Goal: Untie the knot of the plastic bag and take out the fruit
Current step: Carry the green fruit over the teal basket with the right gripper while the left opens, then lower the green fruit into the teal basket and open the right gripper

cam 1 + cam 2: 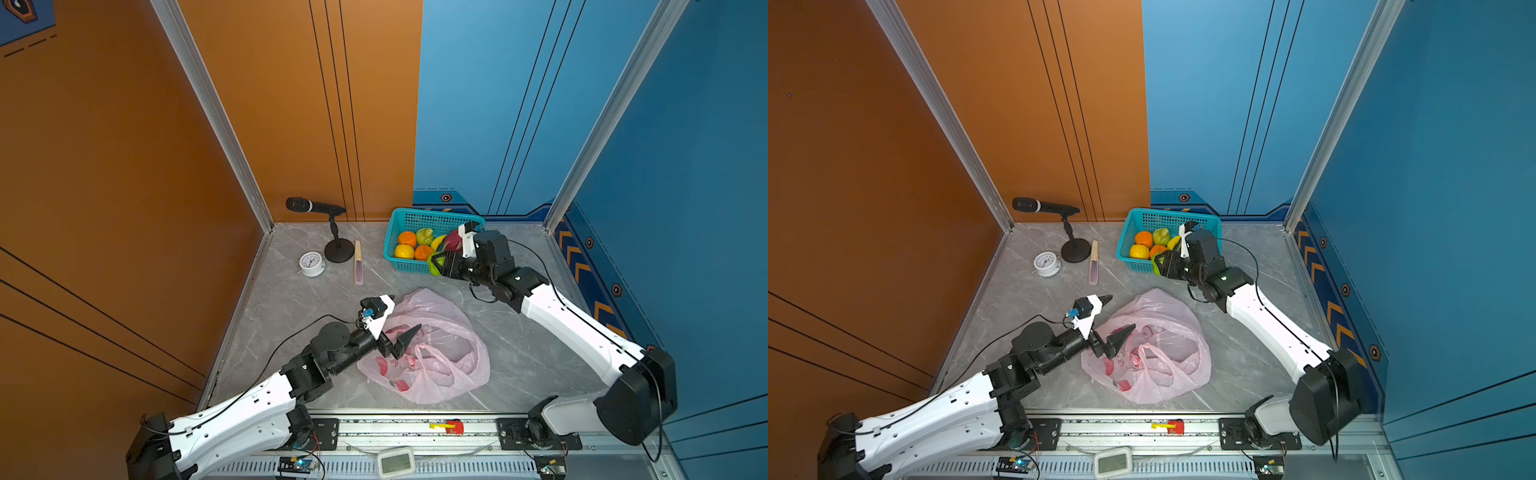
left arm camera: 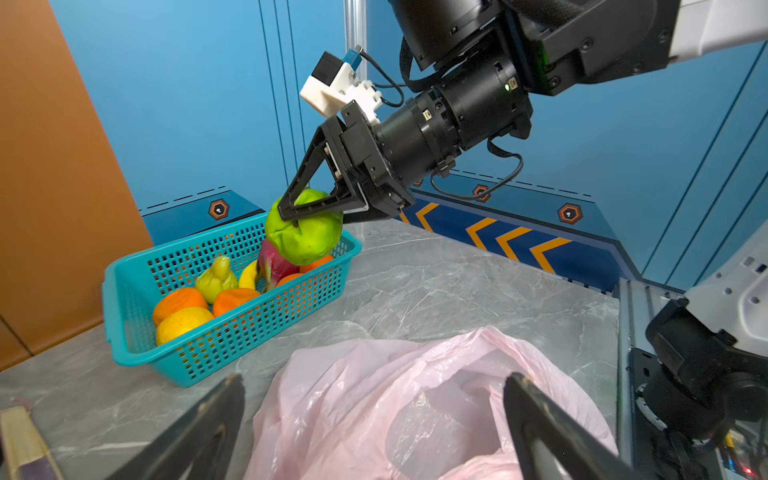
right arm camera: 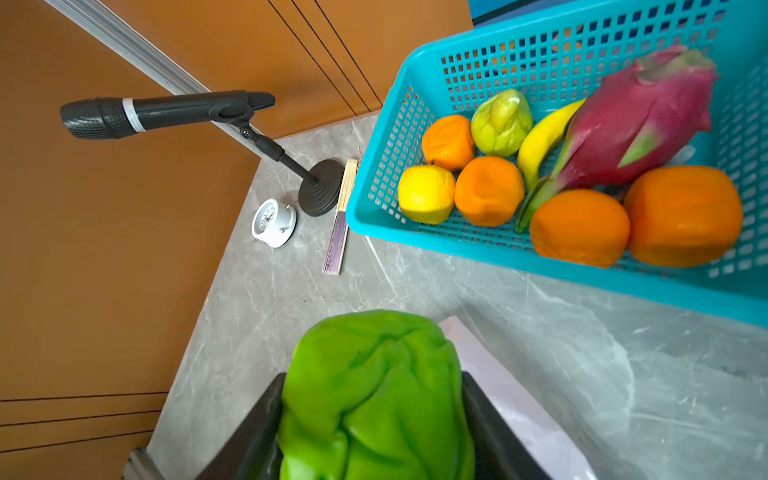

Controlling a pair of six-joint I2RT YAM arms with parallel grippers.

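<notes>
I should next move my right gripper outward past the basket's near side and then down to release, because the gap (image 1: 429, 244) beside the green pear (image 3: 500, 122) is outward and below my right gripper.
The pale-pink plastic bag (image 1: 440, 353) (image 1: 1163, 357) (image 2: 353, 415) lies slack on the grey table with its mouth gaping. The knot is out of view; a loop handle (image 1: 432, 368) lies loose. My left gripper (image 1: 406, 311) (image 1: 1122, 311) (image 2: 374, 380) hovers open over the bag's left edge, holding nothing. My right gripper (image 1: 434, 264) (image 1: 1157, 264) (image 2: 309, 208) (image 3: 374, 378) is shut on a round green fruit (image 2: 305, 237) (image 3: 374, 395) above the near wall of the teal basket (image 1: 392, 232) (image 2: 124, 266). In the basket lie oranges (image 3: 579, 226), a yellow citrus (image 3: 426, 193), a green pear (image 3: 500, 122) and a dragon fruit (image 3: 636, 120).
A banana (image 3: 544, 133) also lies in the basket. At the back left stand a microphone on its stand (image 1: 316, 205), a white clock (image 1: 311, 264) and a folded fan (image 1: 358, 262). Orange and blue walls close the table's sides and back.
</notes>
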